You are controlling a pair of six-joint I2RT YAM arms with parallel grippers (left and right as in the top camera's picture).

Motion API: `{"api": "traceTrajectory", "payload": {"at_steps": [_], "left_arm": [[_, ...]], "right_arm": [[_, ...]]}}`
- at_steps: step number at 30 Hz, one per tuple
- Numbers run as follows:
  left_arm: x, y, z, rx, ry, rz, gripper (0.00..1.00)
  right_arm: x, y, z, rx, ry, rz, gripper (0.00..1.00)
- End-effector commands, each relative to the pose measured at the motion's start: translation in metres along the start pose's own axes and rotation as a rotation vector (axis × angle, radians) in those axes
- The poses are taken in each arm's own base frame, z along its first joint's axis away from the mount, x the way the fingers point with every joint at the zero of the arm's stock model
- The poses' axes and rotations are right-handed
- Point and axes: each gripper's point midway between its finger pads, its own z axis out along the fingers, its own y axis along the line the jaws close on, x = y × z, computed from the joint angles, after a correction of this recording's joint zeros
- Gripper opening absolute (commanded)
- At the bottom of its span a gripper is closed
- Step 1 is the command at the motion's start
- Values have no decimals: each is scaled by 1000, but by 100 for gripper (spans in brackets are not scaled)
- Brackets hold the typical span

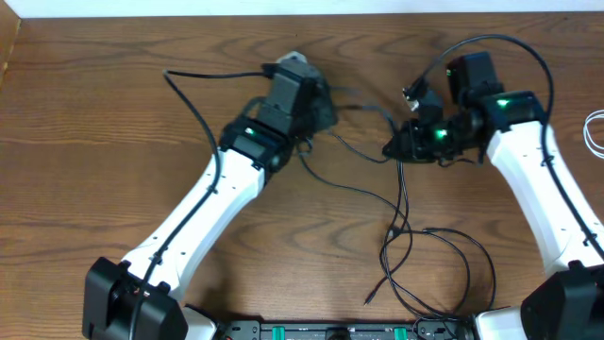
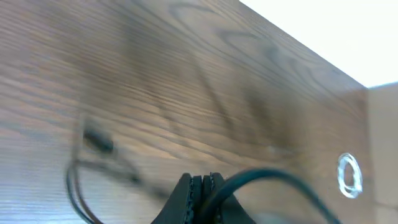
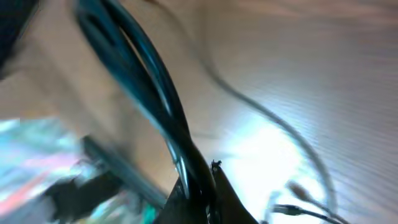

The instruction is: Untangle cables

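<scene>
The right gripper draws toward the white cable (image 1: pixel 595 132), to its right in the overhead view, and releases the black cables next, because they still cross.
Thin black cables (image 1: pixel 408 236) run from the two grippers down to loose loops near the table's front edge. My left gripper (image 1: pixel 326 111) is at the back centre. In the left wrist view it (image 2: pixel 202 182) is shut on a black cable (image 2: pixel 273 177) that arcs off to the right. My right gripper (image 1: pixel 392 148) sits just right of it and is joined to it by a short stretch of cable (image 1: pixel 363 109). The right wrist view shows that gripper (image 3: pixel 205 180) shut on a black cable (image 3: pixel 143 81) that rises to the upper left. A white cable (image 1: pixel 595 132) lies at the right edge.
A blurred black plug (image 2: pixel 98 142) and its cord lie on the wood left of my left gripper. A white loop (image 2: pixel 349 175) shows near the table's far edge. Another thin cord (image 3: pixel 267 115) and a plug end (image 3: pixel 292 208) lie beyond my right gripper. The arms' thick black wires loop above both wrists.
</scene>
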Motion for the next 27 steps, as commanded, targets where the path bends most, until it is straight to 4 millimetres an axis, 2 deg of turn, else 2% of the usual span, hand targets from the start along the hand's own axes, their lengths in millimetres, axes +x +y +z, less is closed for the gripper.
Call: {"api": "traceTrajectory", "payload": {"at_steps": [1, 3, 6, 9, 12, 14, 16, 17, 18, 19, 20, 21, 23, 26, 27], "left_arm": [[-36, 47, -5, -155, -100, -27, 7], [-38, 62, -7, -193, -89, -23, 8], [-41, 84, -9, -251, -73, -10, 7], [-53, 113, -17, -355, -108, -8, 8], [-63, 134, -24, -413, -126, -30, 8], [-71, 146, -28, -432, -135, -35, 7], [-81, 161, -33, -461, -148, -30, 7], [-89, 172, -38, -480, -157, -25, 7], [-94, 181, -42, -495, -165, -30, 7], [-100, 192, -47, -517, -179, -49, 8], [-111, 212, -57, -557, -208, -89, 8], [-117, 226, -63, -576, -222, -119, 8], [-129, 256, -80, -618, -251, -186, 7], [-135, 283, -96, -662, -273, -246, 7], [-136, 288, -99, -671, -275, -260, 8]], "right_arm": [[3, 46, -32, -385, -65, -218, 1], [1, 51, -45, -459, -112, -252, 1], [-6, 44, -60, -488, -174, -242, 1], [-15, 40, -80, -536, -266, -272, 1], [-24, 36, -100, -582, -350, -288, 1], [-28, 27, -106, -557, -382, -296, 1], [-33, 3, -102, -434, -380, -285, 1], [-36, -22, -100, -320, -365, -223, 1], [-38, -35, -100, -260, -360, -181, 1], [-40, -56, -101, -170, -359, -106, 1], [-42, -83, -106, -54, -365, -21, 1], [-43, -98, -109, 8, -372, 24, 1], [-40, -146, -123, 221, -394, 196, 1], [-33, -180, -136, 393, -412, 330, 1], [-32, -184, -138, 415, -418, 350, 1]]}}
